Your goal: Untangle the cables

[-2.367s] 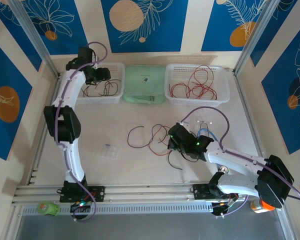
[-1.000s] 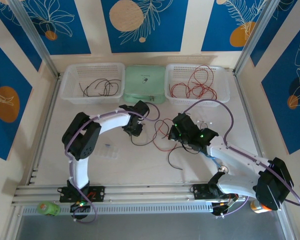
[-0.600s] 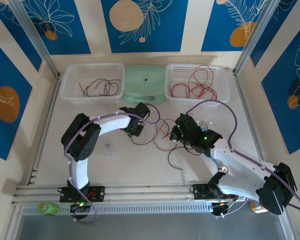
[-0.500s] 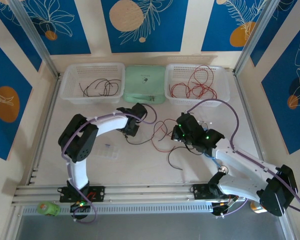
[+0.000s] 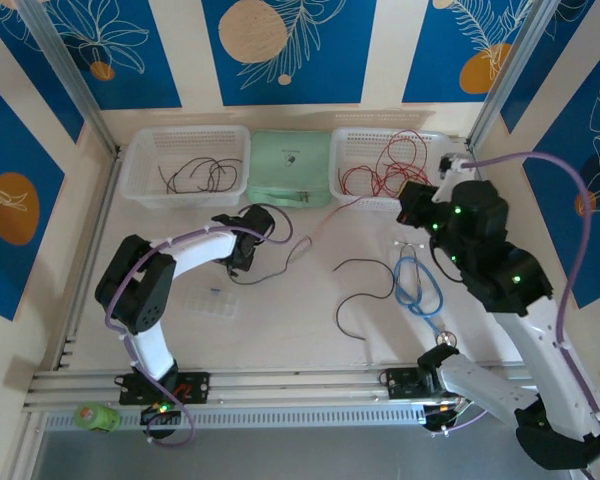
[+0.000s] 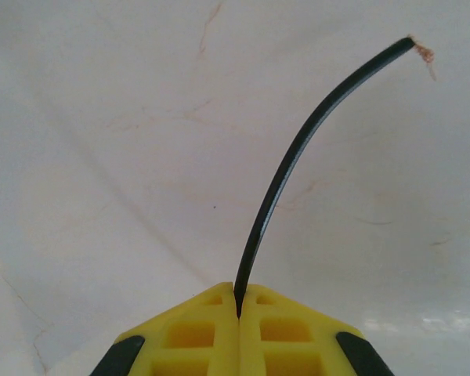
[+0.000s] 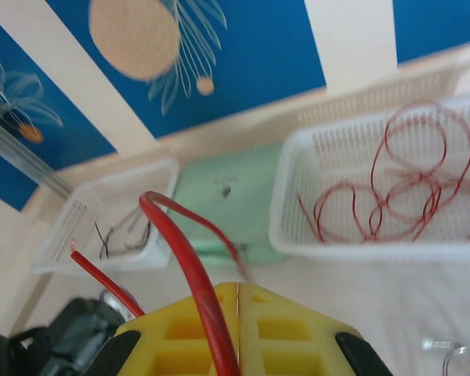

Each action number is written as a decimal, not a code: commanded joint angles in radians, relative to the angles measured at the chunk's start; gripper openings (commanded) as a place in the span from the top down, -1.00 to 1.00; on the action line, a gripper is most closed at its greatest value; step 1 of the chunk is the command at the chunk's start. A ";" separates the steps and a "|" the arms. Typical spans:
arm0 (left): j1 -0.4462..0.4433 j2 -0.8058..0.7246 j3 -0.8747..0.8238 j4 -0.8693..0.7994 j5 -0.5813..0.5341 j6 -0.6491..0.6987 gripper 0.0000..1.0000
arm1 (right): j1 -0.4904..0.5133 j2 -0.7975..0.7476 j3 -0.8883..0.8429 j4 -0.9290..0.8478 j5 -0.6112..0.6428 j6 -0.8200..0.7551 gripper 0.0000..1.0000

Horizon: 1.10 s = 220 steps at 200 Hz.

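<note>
The basket holding matching red wires lies outward of and below my right gripper, so next my right gripper needs to carry the red cable (image 7: pixel 189 258) outward over it, lower and release.
My left gripper (image 5: pixel 238 262) is low over the table, left of centre, and shut on a black cable (image 6: pixel 290 164). The cable's bare copper tip curves away ahead of the yellow fingers (image 6: pixel 196 333). My right gripper (image 5: pixel 412 203) is raised beside the right basket and shut on a red cable (image 7: pixel 189 258), which arches over its left finger and trails left across the table (image 5: pixel 320 220). A second black cable (image 5: pixel 365 290) lies loose in a curl on the table between the arms.
At the back, the left basket (image 5: pixel 140 185) holds black wires and the right basket (image 5: pixel 345 190) holds red wires. A green pouch (image 5: pixel 290 168) lies between them. A blue stethoscope (image 5: pixel 417 285) lies beside the right arm.
My right gripper has risen and swung right and back toward the red-wire basket, drawing the red cable out of the tangle. My left gripper has slid left with the black cable.
</note>
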 commanded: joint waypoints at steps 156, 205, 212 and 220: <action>0.014 -0.124 0.019 0.004 0.102 -0.012 1.00 | -0.460 0.538 0.428 0.190 -0.317 -0.178 1.00; 0.012 -0.155 0.031 -0.006 0.105 -0.017 1.00 | -0.476 0.732 0.423 0.257 -0.287 -0.194 1.00; 0.013 -0.157 0.033 -0.011 0.104 -0.018 1.00 | -0.480 0.752 0.420 0.261 -0.278 -0.198 1.00; 0.013 -0.158 0.035 -0.014 0.104 -0.019 1.00 | -0.484 0.777 0.410 0.271 -0.272 -0.199 1.00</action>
